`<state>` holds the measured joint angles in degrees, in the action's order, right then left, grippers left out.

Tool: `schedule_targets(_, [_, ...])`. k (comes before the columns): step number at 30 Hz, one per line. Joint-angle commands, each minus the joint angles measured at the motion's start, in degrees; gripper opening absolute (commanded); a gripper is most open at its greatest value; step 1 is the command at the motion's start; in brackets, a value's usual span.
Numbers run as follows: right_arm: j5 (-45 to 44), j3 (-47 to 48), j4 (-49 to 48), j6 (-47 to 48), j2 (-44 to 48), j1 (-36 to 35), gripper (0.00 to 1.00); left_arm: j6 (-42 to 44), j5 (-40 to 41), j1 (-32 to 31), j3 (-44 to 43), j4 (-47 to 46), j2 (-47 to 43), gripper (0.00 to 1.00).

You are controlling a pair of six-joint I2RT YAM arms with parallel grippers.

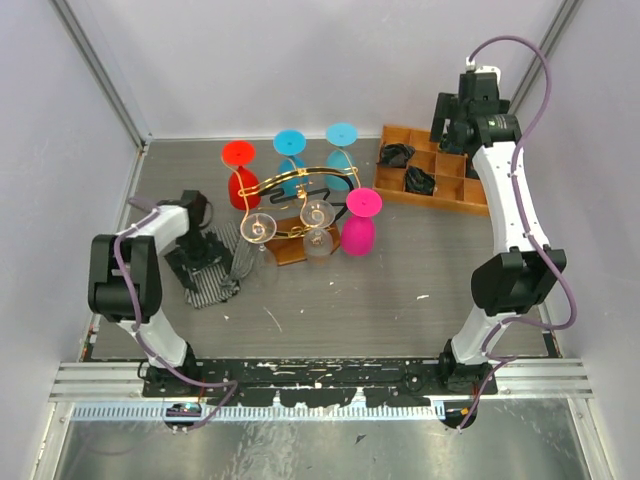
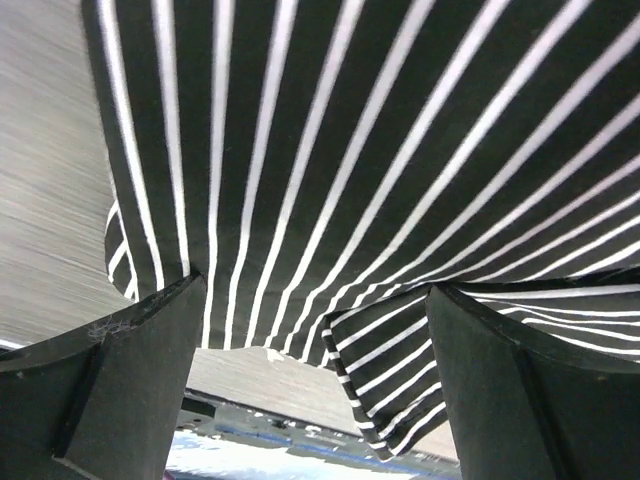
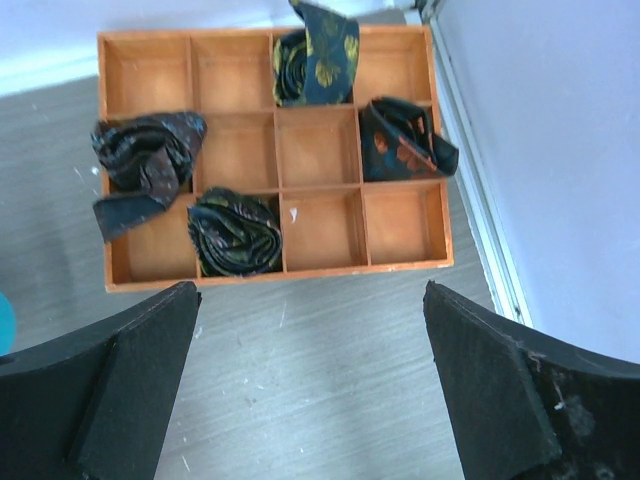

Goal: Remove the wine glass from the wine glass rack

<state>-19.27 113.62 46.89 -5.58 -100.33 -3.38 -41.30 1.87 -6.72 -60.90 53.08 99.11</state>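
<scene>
The blue glass's rim stands clear, so my right gripper should go left in the top view, turning sideways, onto the blue glass's base nearest the tray.
The wine glass rack (image 1: 300,190), gold wire on a brown wooden base (image 1: 290,250), stands mid-table. Two clear wine glasses (image 1: 258,228) (image 1: 317,214) hang upside down from it, feet up. Red (image 1: 241,178), two blue (image 1: 290,148) (image 1: 342,138) and pink (image 1: 359,226) glasses sit round it; I cannot tell whether they hang or stand. My left gripper (image 1: 200,250) (image 2: 315,300) is open and empty, low over a black-and-white striped cloth (image 1: 212,278) (image 2: 350,150), left of the rack. My right gripper (image 1: 456,128) (image 3: 312,300) is open and empty, raised at the back right.
An orange-brown compartmented tray (image 1: 455,185) (image 3: 240,275) lies back right and holds several rolled dark cloths (image 3: 236,232). The striped cloth lies just left of the left clear glass's bowl (image 1: 245,262). Enclosure walls stand on the left, back and right.
</scene>
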Motion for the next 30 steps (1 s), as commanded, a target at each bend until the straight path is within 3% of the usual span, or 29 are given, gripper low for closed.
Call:
schedule_targets(1, [0.1,-2.2,-0.5,0.0,3.6,-0.3,1.0,-1.4,9.9,12.5,-0.5,0.9,-2.1,0.98])
schedule_targets(4, [0.6,-2.5,-0.7,-0.3,4.3,-0.3,1.0,-0.7,9.2,16.3,-2.2,1.7,-7.4,1.0])
schedule_targets(10, [3.7,-1.2,0.4,-3.2,3.7,-0.3,1.0,-3.1,7.3,8.4,-0.1,1.5,-14.5,0.99])
schedule_targets(16, [8.4,-1.9,1.7,-6.1,5.1,-0.3,1.0,-4.6,1.7,10.4,3.0,-0.6,-3.2,0.98])
schedule_targets(19, [12.3,-1.2,2.5,-8.7,5.8,-0.4,1.0,-4.4,3.0,12.4,2.3,-1.8,-0.3,0.98])
schedule_targets(23, [19.4,-0.5,1.8,-10.5,7.4,-2.3,1.0,-1.7,8.6,17.1,-3.9,-1.3,3.0,0.98])
schedule_targets(26, [24.5,1.1,2.7,-11.0,7.6,-5.8,1.0,-0.6,7.4,22.1,-11.6,1.6,6.7,0.98])
schedule_targets(30, [33.9,-0.4,1.1,-13.9,7.6,-6.7,0.89,1.0,11.3,22.9,-21.8,4.4,6.8,0.98])
